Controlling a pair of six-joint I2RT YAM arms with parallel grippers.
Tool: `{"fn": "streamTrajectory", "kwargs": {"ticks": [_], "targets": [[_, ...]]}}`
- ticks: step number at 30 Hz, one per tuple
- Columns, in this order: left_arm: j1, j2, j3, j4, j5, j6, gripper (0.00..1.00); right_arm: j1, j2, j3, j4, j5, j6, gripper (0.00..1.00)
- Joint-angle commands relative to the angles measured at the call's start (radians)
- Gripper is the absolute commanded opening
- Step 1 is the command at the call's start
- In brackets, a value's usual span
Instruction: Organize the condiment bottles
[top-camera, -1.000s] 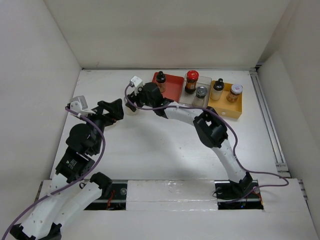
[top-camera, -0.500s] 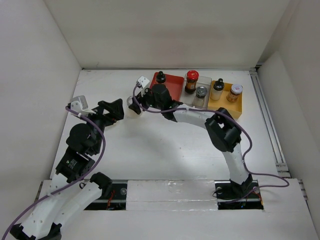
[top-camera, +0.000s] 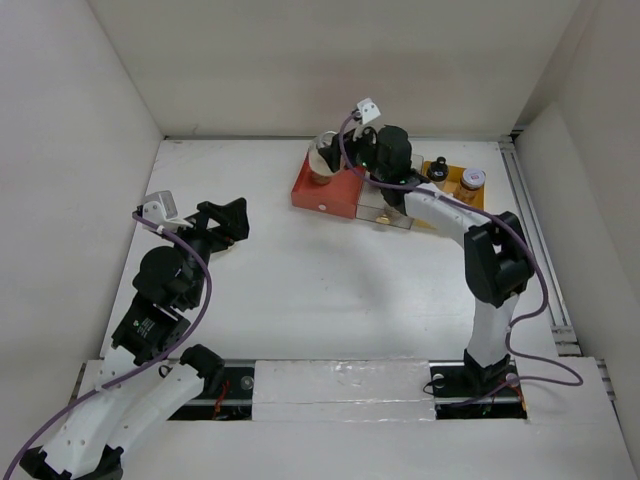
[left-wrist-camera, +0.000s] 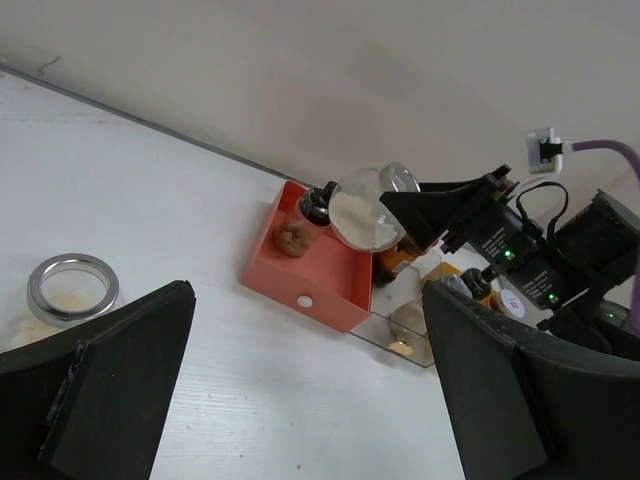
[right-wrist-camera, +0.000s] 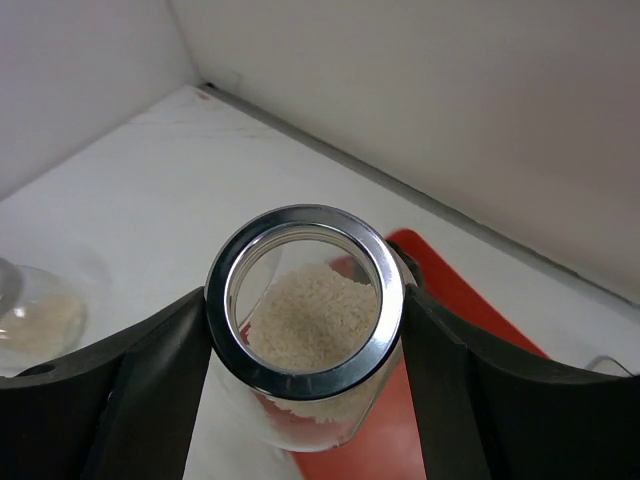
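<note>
The right gripper brings the jar down beside the black-capped bottle next and releases it, since the red tray's bare bottom by the clear tray lies below the gripper.
My right gripper (top-camera: 333, 152) is shut on a clear jar (top-camera: 323, 150) with a silver rim and pale grains inside. It holds the jar in the air over the red tray (top-camera: 310, 192). In the right wrist view the jar (right-wrist-camera: 305, 320) sits between both fingers (right-wrist-camera: 150, 370). In the left wrist view the jar (left-wrist-camera: 362, 208) hangs just right of a black-capped clear bottle (left-wrist-camera: 300, 230) with brown contents that stands in the red tray (left-wrist-camera: 300, 280). My left gripper (top-camera: 232, 218) is open and empty over the table on the left (left-wrist-camera: 310, 400).
A clear tray (top-camera: 385, 212) and a yellow tray (top-camera: 468, 203) adjoin the red one. The yellow tray holds a black-capped bottle (top-camera: 437, 170) and a white-lidded jar (top-camera: 472, 178). My right arm hides much of the clear tray from above. A silver-rimmed round thing (left-wrist-camera: 72, 283) lies on the table near my left gripper.
My right gripper has lifted the clear jar off the table left of the red tray and carried it right and back, over that tray. The left arm has not moved.
</note>
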Motion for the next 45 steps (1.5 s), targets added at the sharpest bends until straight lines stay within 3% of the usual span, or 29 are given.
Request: {"fn": "streamTrajectory", "kwargs": {"ticks": [1, 8, 21, 24, 27, 30, 38, 45], "targets": [[0.0, 0.002, 0.007, 0.052, 0.013, 0.013, 0.94, -0.036, 0.002, 0.004, 0.048, -0.004, 0.011, 0.49], [0.0, 0.002, 0.007, 0.052, 0.004, 0.013, 0.94, -0.07, 0.011, -0.031, 0.029, 0.035, -0.011, 0.49], [0.0, 0.011, 0.007, 0.052, 0.004, 0.013, 0.94, -0.061, 0.169, 0.027, -0.037, 0.117, -0.055, 0.49], [0.0, 0.011, 0.007, 0.052, 0.004, 0.013, 0.94, -0.061, 0.169, 0.027, -0.037, 0.117, -0.064, 0.63], [0.0, 0.011, 0.007, 0.052, 0.004, 0.013, 0.94, -0.052, 0.157, 0.027, -0.046, 0.137, -0.076, 0.91], [0.0, 0.011, 0.007, 0.052, 0.004, 0.013, 0.95, -0.042, 0.114, 0.027, -0.055, 0.137, -0.077, 1.0], [0.0, -0.007, 0.007, 0.041, -0.053, 0.013, 1.0, 0.066, 0.006, 0.009, -0.055, 0.079, -0.107, 1.0], [0.0, -0.081, -0.002, 0.041, -0.128, 0.004, 1.0, 0.298, 0.173, 0.189, -0.095, -0.114, -0.086, 1.0]]}}
